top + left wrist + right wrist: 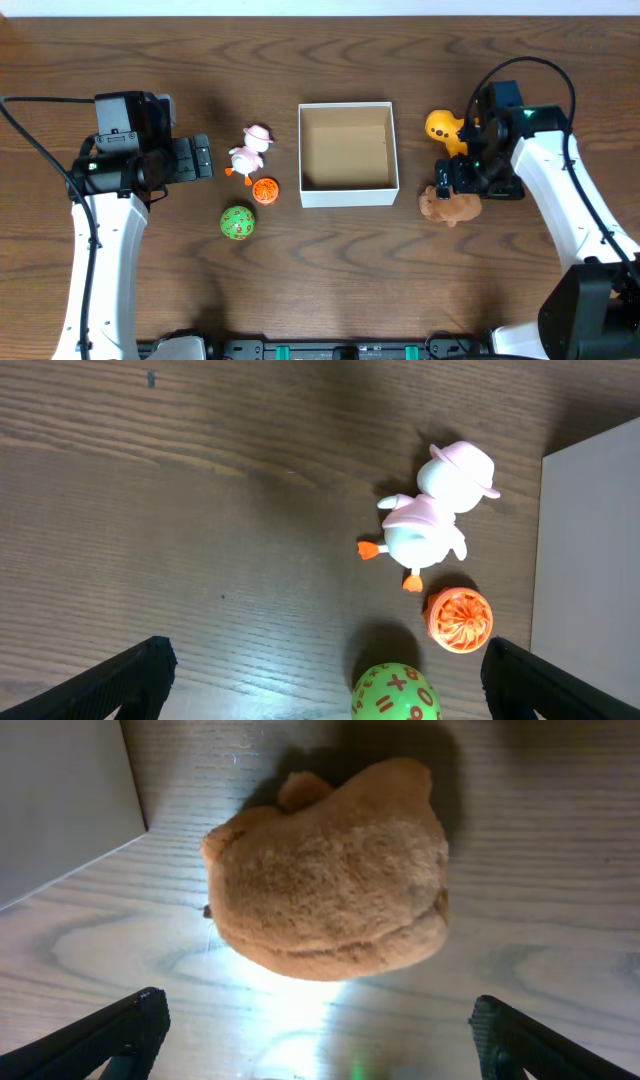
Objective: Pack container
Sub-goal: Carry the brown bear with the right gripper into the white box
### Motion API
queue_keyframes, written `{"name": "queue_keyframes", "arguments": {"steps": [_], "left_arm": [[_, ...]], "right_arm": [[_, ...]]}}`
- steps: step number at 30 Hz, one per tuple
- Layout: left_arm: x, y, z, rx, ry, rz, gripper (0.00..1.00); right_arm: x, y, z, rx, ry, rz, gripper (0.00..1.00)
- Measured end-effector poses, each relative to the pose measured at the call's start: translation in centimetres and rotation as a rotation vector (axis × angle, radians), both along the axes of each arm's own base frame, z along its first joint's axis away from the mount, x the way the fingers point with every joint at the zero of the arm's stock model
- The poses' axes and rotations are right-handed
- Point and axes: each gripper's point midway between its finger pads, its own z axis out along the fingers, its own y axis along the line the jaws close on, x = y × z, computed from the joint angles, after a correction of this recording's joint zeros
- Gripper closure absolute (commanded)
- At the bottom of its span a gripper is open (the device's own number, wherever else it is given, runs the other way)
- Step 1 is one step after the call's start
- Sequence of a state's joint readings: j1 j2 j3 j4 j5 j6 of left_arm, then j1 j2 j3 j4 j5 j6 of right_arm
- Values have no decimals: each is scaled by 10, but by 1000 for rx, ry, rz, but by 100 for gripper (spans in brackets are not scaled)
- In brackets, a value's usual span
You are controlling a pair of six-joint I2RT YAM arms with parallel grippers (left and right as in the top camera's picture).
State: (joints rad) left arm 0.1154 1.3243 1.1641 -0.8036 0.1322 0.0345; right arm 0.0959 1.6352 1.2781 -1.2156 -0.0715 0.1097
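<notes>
The toy's body fits between my right gripper's open fingers, so they come down onto the brown plush toy's middle (450, 207) (330, 878) next, one finger on each side.
The container (348, 195) is a small square box with white walls and a brown inside, at the table's middle; nothing lies in it. Its wall shows in the left wrist view (590, 560) and in the right wrist view (60, 800). My left gripper (320, 685) is open and empty, left of a pink-and-white duck (248, 150) (435, 520), an orange ball (265, 190) (459, 618) and a green number ball (238, 223) (396, 695). My right gripper (315, 1040) is open and empty just above a brown plush toy (450, 206) (335, 870). A yellow toy (444, 127) lies right of the box.
The wooden table (330, 280) carries only these toys and the box. The right arm's black wrist (485, 170) stands over the plush toy and next to the yellow toy.
</notes>
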Motion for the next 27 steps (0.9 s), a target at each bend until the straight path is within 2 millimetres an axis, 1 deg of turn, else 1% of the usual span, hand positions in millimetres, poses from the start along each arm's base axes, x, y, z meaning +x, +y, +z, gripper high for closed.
{"name": "queue_keyframes", "arguments": {"steps": [5, 11, 15, 19, 20, 22, 27], "left_arm": [[0, 0, 0, 0, 0, 0, 2], [0, 0, 0, 0, 0, 0, 2], [0, 0, 0, 0, 0, 0, 2], [0, 0, 0, 0, 0, 0, 2], [0, 0, 0, 0, 0, 0, 2], [0, 0, 0, 0, 0, 0, 2], [0, 0, 0, 0, 0, 0, 2]], "right_arm": [[1, 2, -15, 1, -12, -3, 1], [3, 10, -37, 5, -45, 0, 1], [8, 6, -54, -9, -86, -14, 1], [7, 1, -66, -39, -107, -39, 1], [8, 0, -69, -42, -116, -44, 6], [8, -2, -72, -47, -132, -57, 19], [7, -5, -76, -62, -152, -68, 64]]}}
